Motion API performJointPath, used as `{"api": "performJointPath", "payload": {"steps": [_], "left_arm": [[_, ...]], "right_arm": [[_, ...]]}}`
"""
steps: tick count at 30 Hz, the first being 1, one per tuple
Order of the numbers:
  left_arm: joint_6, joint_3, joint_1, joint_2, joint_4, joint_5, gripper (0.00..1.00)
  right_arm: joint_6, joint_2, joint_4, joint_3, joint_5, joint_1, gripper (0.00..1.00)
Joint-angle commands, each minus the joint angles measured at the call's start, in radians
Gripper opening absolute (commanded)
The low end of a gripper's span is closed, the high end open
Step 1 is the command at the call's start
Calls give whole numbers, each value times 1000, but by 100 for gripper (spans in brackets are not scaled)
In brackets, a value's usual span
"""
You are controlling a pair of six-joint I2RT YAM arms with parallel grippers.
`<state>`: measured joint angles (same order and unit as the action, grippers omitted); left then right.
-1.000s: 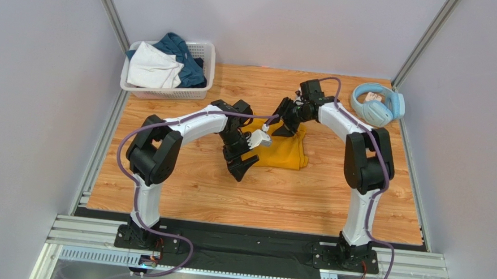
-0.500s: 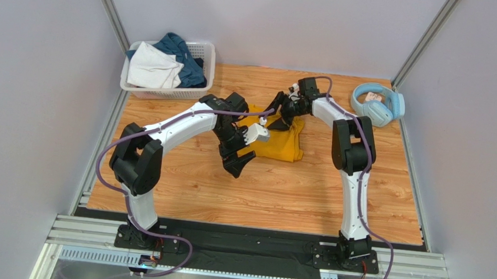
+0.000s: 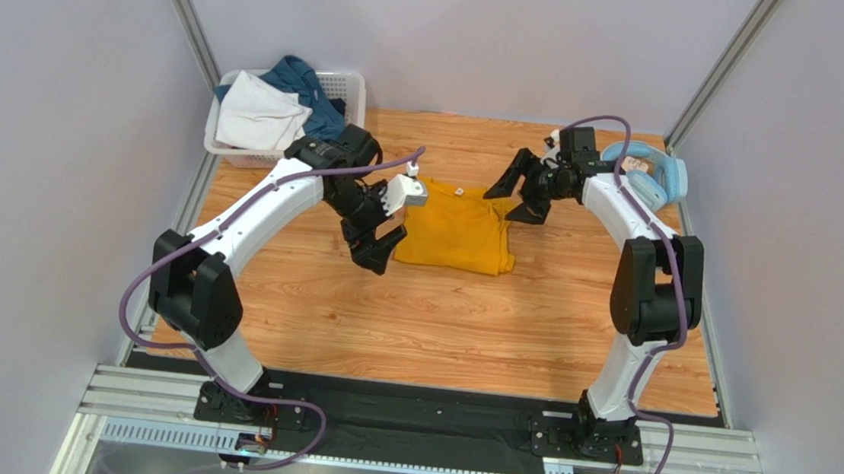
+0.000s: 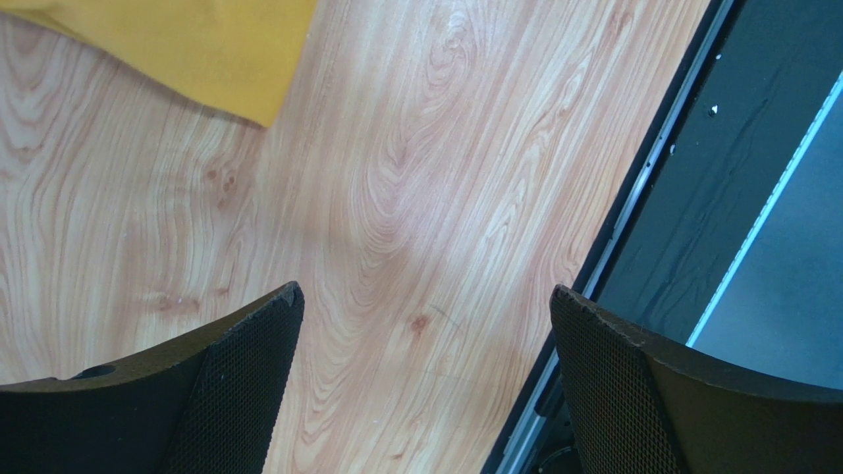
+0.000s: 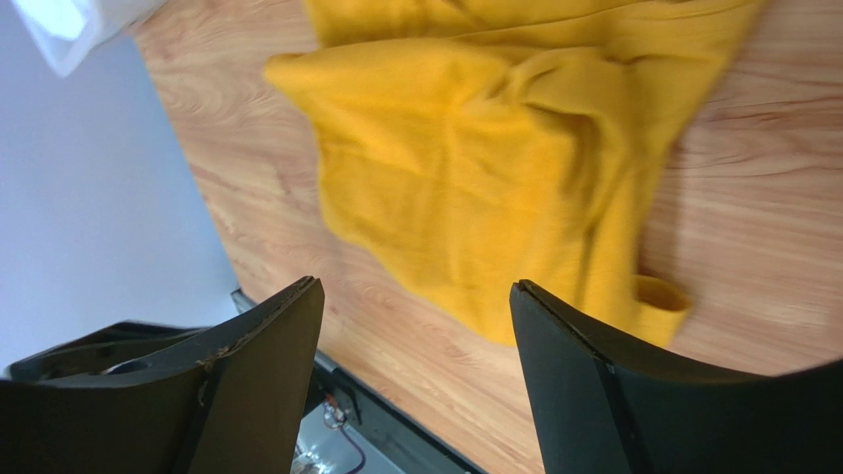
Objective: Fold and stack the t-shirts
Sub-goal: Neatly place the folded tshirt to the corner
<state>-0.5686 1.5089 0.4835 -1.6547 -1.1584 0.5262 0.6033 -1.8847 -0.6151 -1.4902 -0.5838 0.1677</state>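
My right gripper moves back and down onto the shirt's bunched side edge near the curled corner next. The raised fold there offers cloth to pinch.
The mustard-yellow t-shirt lies folded into a rough rectangle on the wooden table, between my two arms. It also shows in the right wrist view, and its corner shows in the left wrist view. My left gripper is open and empty, just left of the shirt. My right gripper is open and empty, at the shirt's far right corner. A white garment and a dark teal-blue garment lie in the basket.
A white lattice basket stands at the far left corner of the table. Light-blue headphones lie at the far right, close behind my right arm. Metal frame posts rise at both back corners. A black rail runs along the table's near edge.
Both grippers have drawn away from the yellow shirt: the left one moved left, the right one moved right toward the headphones. The shirt now lies flat and uncovered.
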Motion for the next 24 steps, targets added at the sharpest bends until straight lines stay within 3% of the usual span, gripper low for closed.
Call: {"api": "performJointPath", "payload": {"steps": [1, 5, 17, 18, 21, 22, 24], "left_arm": [[-28, 30, -16, 58, -53, 41, 100], [-17, 43, -17, 81, -75, 47, 100], [-4, 79, -17, 90, -90, 64, 100], [-4, 74, -17, 88, -89, 67, 100], [1, 67, -17, 93, -86, 70, 100], [3, 62, -17, 95, -83, 69, 100], [3, 50, -17, 102, -80, 61, 100]], "right_arm": [[-63, -89, -55, 13, 85, -25, 75], [-86, -203, -89, -13, 99, -30, 73], [-103, -235, -74, 2, 49, 4, 70], [-100, -238, -68, 4, 36, 9, 68], [-76, -249, -43, 22, 30, 21, 47], [-74, -257, -37, 22, 26, 29, 36], [-71, -263, -32, 27, 24, 41, 27]]}}
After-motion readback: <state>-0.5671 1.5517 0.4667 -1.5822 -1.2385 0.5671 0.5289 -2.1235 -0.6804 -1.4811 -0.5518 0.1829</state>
